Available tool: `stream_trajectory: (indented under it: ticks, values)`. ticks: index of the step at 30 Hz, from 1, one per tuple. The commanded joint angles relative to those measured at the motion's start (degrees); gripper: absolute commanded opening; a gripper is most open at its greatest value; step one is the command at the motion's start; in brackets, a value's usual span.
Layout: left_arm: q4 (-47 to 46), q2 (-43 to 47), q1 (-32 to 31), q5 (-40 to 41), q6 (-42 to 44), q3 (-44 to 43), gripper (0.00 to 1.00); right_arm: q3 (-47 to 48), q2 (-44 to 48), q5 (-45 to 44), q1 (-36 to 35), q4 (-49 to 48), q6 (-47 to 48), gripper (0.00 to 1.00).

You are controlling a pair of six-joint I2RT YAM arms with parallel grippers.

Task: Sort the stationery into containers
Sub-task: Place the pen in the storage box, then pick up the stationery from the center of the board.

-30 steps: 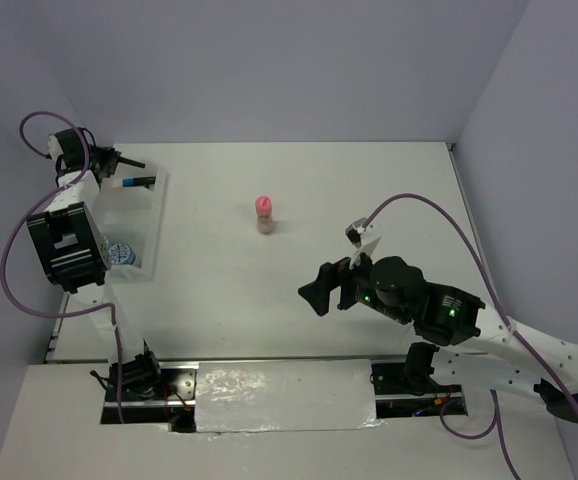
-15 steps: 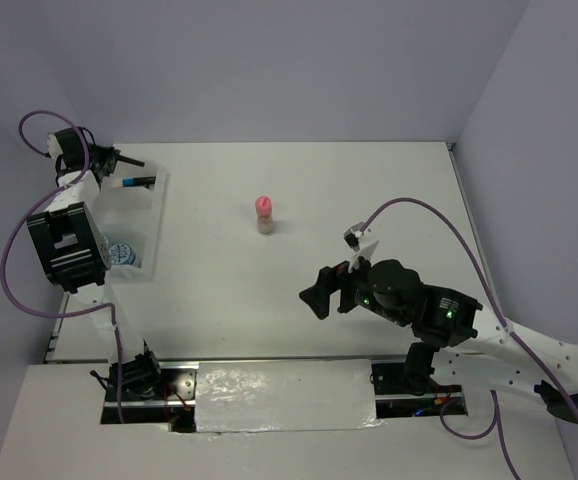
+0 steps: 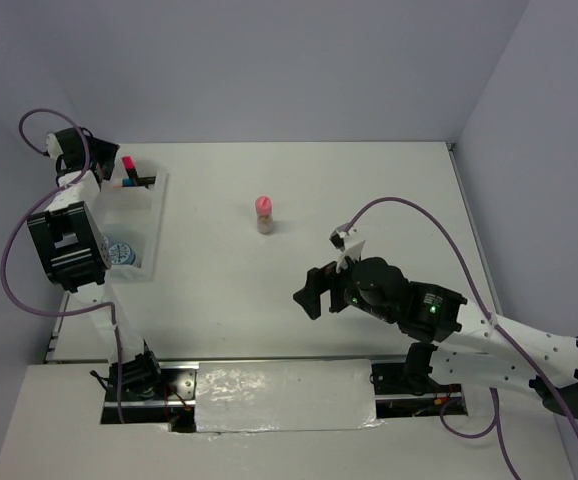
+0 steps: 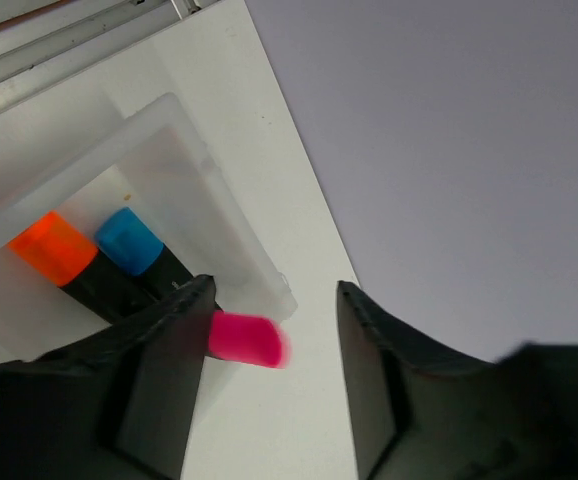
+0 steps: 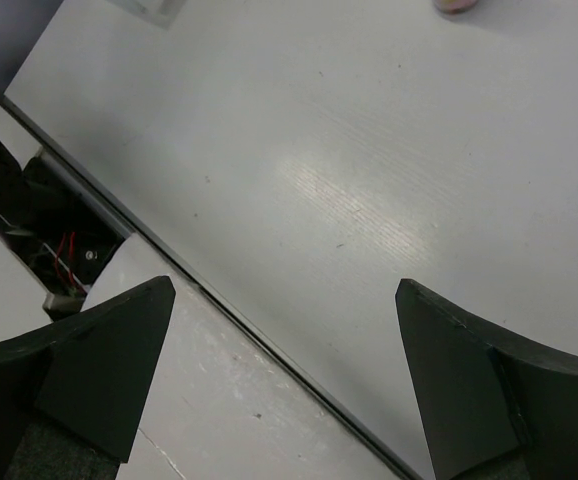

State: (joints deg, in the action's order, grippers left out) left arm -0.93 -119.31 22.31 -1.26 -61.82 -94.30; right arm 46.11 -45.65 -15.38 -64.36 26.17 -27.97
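The right gripper moves outward and to the left in the top view next, then lowers around the tube's pink cap (image 3: pixel 263 204), since the tube stands upright.
The white translucent tray (image 3: pixel 156 215) lies at the table's left edge. My left gripper (image 3: pixel 112 165) hovers over its far end, jaws apart. In the left wrist view a blurred pink-capped marker (image 4: pixel 247 340) lies against the left finger (image 4: pixel 164 370), clear of the right one, over the tray's far end (image 4: pixel 209 190). The orange-capped marker (image 4: pixel 54 247) and blue-capped marker (image 4: pixel 129 240) rest inside the tray's far compartment. A blue roll (image 3: pixel 119 252) sits in the tray's near compartment. The pink-capped tan tube (image 3: pixel 264 214) stands upright mid-table. My right gripper (image 3: pixel 311 292) is open and empty, well short of the tube.
The right wrist view looks down past my right gripper (image 5: pixel 284 300) at bare table and the table's front edge (image 5: pixel 269 340), with wiring (image 5: pixel 59 255) below it. The grey walls close in behind and beside the tray.
My left gripper has opened and the pink cap now shows beside it over the tray's far end. My right arm has shifted slightly left and forward.
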Motion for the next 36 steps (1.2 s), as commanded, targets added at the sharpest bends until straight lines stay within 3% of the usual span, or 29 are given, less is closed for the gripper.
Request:
stream_trajectory:
  ticks: [1, 7, 10, 15, 19, 23, 26, 28, 32, 36]
  values:
    - [-0.5, -0.2, 0.7, 1.0, 1.2, -1.9, 0.66, 1.0, -0.6, 0.5, 0.0, -3.0, 1.0, 1.0]
    - [0.1, 1.6, 1.2, 0.9, 1.2, -1.2, 0.75, 0.7, -1.1, 0.0, 0.8, -3.7, 1.0, 1.0]
    - [0.7, 5.0, 1.1, 1.0, 1.7, -1.4, 0.8, 1.7, -4.9, 3.1, 5.3, -4.8, 1.7, 1.0]
    - [8.5, 14.2, 1.0, 2.9, 4.4, -4.3, 0.95, 2.9, -14.9, 10.5, 15.7, -11.4, 5.8, 1.0]
    - [12.1, 23.8, 0.4, 3.6, 10.3, -1.6, 0.99, 9.9, -28.6, 12.4, 19.4, -14.0, 10.0, 1.0]
    - [17.9, 32.7, 0.4, 1.3, 14.3, 4.9, 0.99, 21.9, -41.1, 9.7, 19.9, -14.8, 15.1, 1.0]
    - [19.3, 40.7, 0.0, -4.9, 18.7, 12.8, 0.99, 31.4, -51.4, 4.8, 20.3, -12.7, 17.7, 1.0]
    - [20.6, 43.9, -1.3, -4.6, 22.7, 16.5, 0.99, 36.1, -56.9, 4.7, 20.9, -9.3, 17.9, 1.0]
    - [22.6, 53.2, -3.8, -5.2, 27.2, 25.1, 0.99, 39.2, -58.8, 4.0, 21.0, -12.8, 19.2, 1.0]
    - [24.4, 61.6, -8.1, -3.9, 32.0, 31.8, 0.99, 43.9, -63.0, -0.1, 21.3, -9.7, 19.6, 1.0]
